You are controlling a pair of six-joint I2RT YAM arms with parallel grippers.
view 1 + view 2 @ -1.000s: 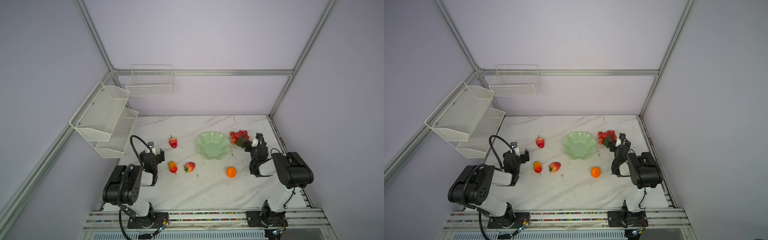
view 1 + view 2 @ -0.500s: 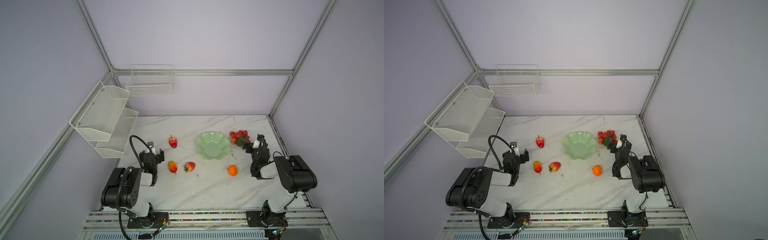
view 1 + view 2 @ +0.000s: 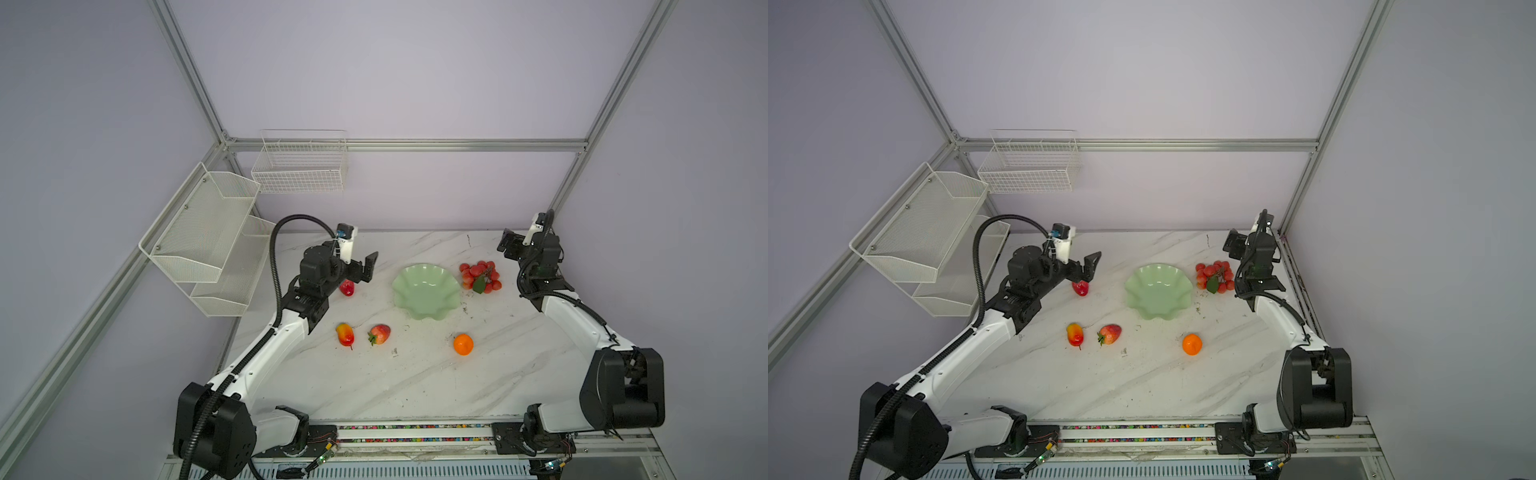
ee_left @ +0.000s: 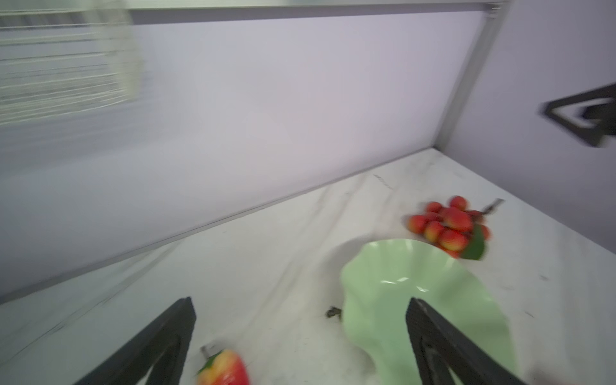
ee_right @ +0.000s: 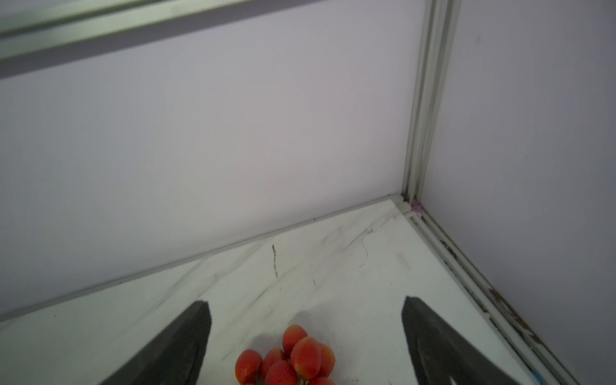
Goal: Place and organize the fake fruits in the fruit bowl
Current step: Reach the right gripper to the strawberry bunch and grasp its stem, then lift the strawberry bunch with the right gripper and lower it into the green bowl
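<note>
My right gripper lowers toward the table next and brings its open fingers around the strawberry bunch's stem, since the stem pokes out clear of the fruits.
The pale green fruit bowl (image 3: pixel 424 286) (image 3: pixel 1158 291) (image 4: pixel 416 283) stands empty at mid-table. All the fake fruits lie on the marble around it. A strawberry (image 3: pixel 347 287) (image 3: pixel 1080 287) (image 4: pixel 223 368) lies just under my left gripper (image 3: pixel 363 270) (image 3: pixel 1088 270) (image 4: pixel 301 310), which is open and holds nothing. The strawberry bunch (image 3: pixel 480 276) (image 3: pixel 1214 276) (image 5: pixel 286 360) lies right of the bowl. My right gripper (image 3: pixel 509 245) (image 3: pixel 1233 243) (image 5: pixel 306 310) hangs open high up near it. Nearer the front lie a red-yellow fruit (image 3: pixel 345 334) (image 3: pixel 1074 334), a second strawberry (image 3: pixel 379 334) (image 3: pixel 1109 333) and an orange (image 3: pixel 463 344) (image 3: pixel 1192 344).
White mesh baskets (image 3: pixel 208 232) (image 3: pixel 921 232) hang on the left wall and a wire basket (image 3: pixel 301 166) (image 3: pixel 1030 166) on the back wall. A metal frame post (image 5: pixel 416 133) marks the back right corner close to the right gripper.
Both arms have stretched out from their folded poses. The left gripper moved back and right to the strawberry; the right gripper rose and stayed near the strawberry bunch. The fruits have not moved.
</note>
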